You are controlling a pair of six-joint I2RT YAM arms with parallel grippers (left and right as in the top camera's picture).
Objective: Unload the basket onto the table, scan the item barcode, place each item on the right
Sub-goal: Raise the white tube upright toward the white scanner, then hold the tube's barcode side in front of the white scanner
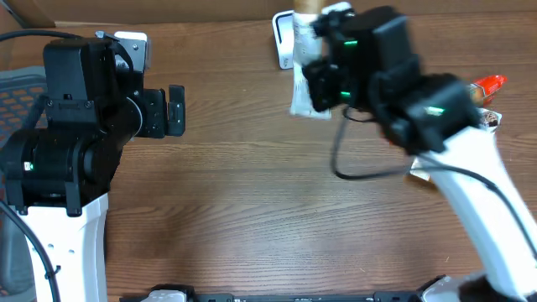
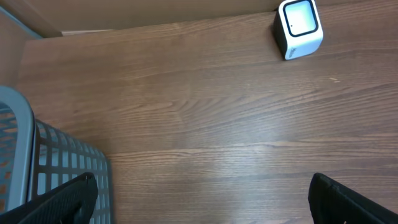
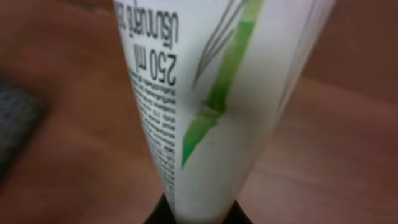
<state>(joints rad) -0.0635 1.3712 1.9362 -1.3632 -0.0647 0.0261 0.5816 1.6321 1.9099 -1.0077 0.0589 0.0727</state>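
My right gripper will swing past the scanner (image 1: 284,40) next, then lower the tube onto the packs near the red-orange object and let it go, because items are gathered there.
My right gripper (image 1: 325,80) is shut on a white tube (image 1: 304,101), held above the table at the back, right beside the small white scanner (image 1: 284,40). In the right wrist view the tube (image 3: 236,93) fills the frame; it has a green stalk drawing and small black print reading 250 ml, and its narrow end is pinched in my right gripper (image 3: 199,214). No barcode shows on the side I see. My left gripper (image 1: 174,109) stands wide open over bare wood, far left of the tube. The scanner (image 2: 298,28) sits ahead of my left gripper (image 2: 202,205), its window facing up.
A grey mesh basket (image 1: 17,84) stands at the left edge, close under the left fingers (image 2: 62,199). A red-orange object (image 1: 489,83) lies at the right behind the right arm. A cardboard wall runs along the back of the wooden table (image 1: 252,201).
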